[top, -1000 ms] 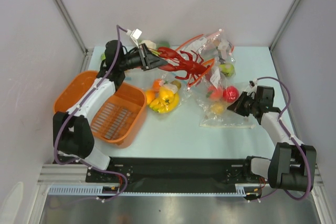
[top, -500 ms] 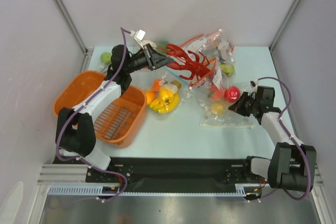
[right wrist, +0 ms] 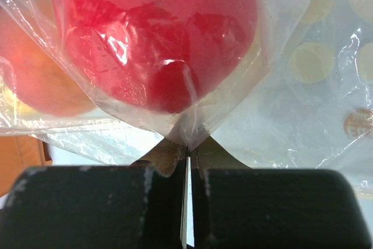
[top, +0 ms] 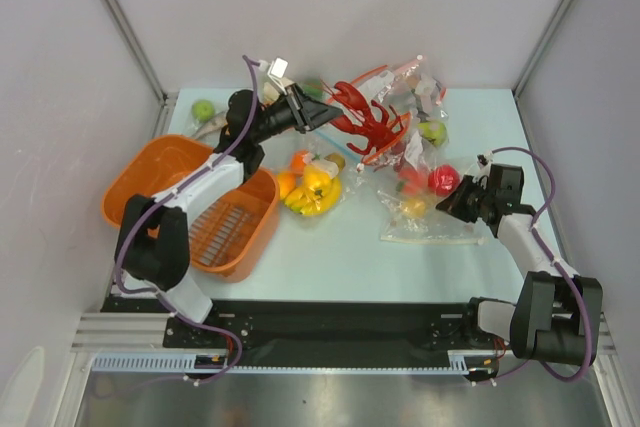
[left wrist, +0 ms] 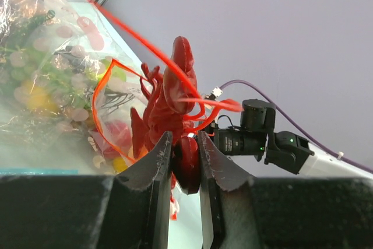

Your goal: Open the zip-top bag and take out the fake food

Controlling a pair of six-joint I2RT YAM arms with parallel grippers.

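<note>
I will next carry the lobster (top: 366, 119) with my left gripper to the left in the top view, over to the open orange basket, and let go of it inside.
My left gripper (top: 322, 113) is shut on a claw of the dark-red lobster (top: 366, 119) and holds it in the air, partly out of the orange-red mouth of the dotted zip-top bag (top: 415, 215). In the left wrist view my left gripper (left wrist: 185, 150) pinches the lobster (left wrist: 175, 94) in front of the bag (left wrist: 52, 80). My right gripper (top: 450, 202) is shut on the bag's plastic next to a red apple (top: 440, 179). The right wrist view shows my right gripper (right wrist: 187, 148) clamping the film (right wrist: 303, 86) under the apple (right wrist: 157, 33) and a peach fruit (right wrist: 35, 80).
An orange basket (top: 190, 197) stands at the left. A banana bunch in a small bag (top: 312, 187) lies mid-table. A green fruit (top: 203, 109) sits at the back left. Another clear bag with a green apple (top: 432, 131) lies at the back right.
My left gripper has swung right with the lobster, tilting it more upright. The right gripper has kept its hold on the bag.
</note>
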